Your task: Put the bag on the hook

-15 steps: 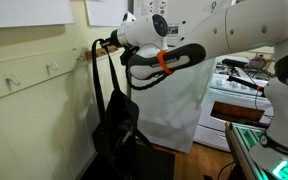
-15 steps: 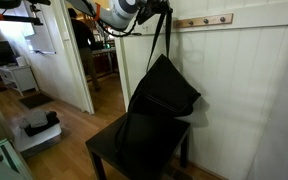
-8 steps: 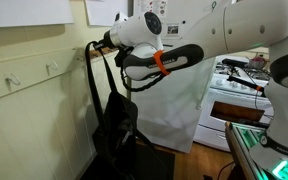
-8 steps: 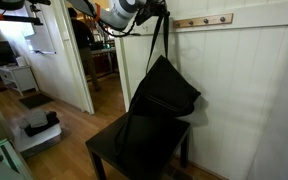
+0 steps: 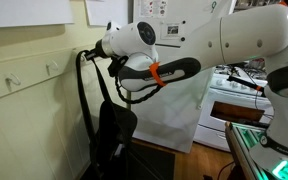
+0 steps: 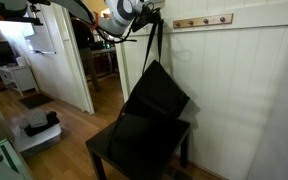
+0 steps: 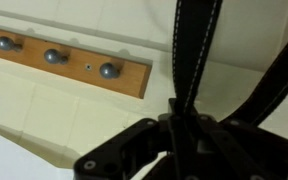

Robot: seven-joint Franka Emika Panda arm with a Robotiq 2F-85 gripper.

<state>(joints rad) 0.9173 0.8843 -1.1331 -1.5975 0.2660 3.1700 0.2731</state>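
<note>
The straps need to be hung on the small wall hook beside the wooden strip, so my gripper needs to edge left in the wrist view toward the wooden strip's end (image 6: 177,23) (image 7: 142,79) next and then let go of them there.
The black bag (image 5: 112,135) hangs by its two long straps from my gripper (image 5: 92,52). The gripper is shut on the straps right against the cream wall rail. The straps loop down by the wall. The hook nearest the wooden strip is hidden behind the gripper and straps. In an exterior view the bag (image 6: 149,110) hangs tilted from my gripper (image 6: 149,12), its bottom resting on a black table (image 6: 102,152). In the wrist view the straps (image 7: 189,50) run up out of the shut jaws (image 7: 179,125).
Two similar pale hooks (image 5: 52,68) (image 5: 14,80) sit farther along the cream rail. A light wooden strip with four knobs (image 6: 204,20) (image 7: 74,65) is on the white panelled wall. An open doorway (image 6: 99,60) is beside the bag, and a stove (image 5: 239,85) stands behind the arm.
My gripper has moved with the straps closer to the cream wall rail. The bag has swung and shifted toward that wall, hanging a little lower.
</note>
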